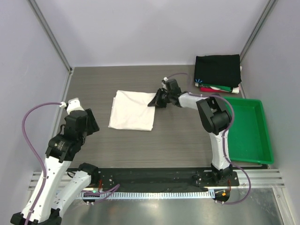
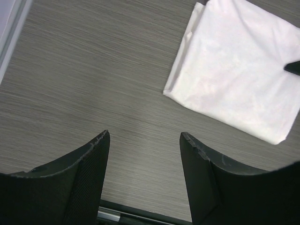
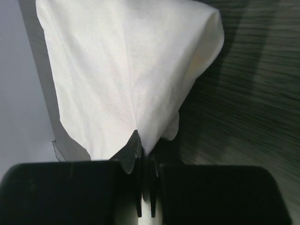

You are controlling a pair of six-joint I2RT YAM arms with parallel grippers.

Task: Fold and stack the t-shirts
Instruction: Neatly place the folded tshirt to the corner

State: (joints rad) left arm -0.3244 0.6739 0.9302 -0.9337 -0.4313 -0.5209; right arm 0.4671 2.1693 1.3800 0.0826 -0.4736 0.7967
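Observation:
The black top of the stack lies outward, to the gripper's right in the top view, so the robot's right gripper will next lift the folded shirt over there and let it go.
A folded white t-shirt lies mid-table; it also shows in the left wrist view and the right wrist view. My right gripper is shut on the shirt's right edge, low over the table. A stack of folded t-shirts, black on top with green, red and white beneath, sits at the back right. My left gripper is open and empty, to the left of the shirt; bare table shows between its fingers.
A green plastic tray stands at the right edge, in front of the stack. Grey walls enclose the table on the left, back and right. The arm bases sit on a black rail at the near edge.

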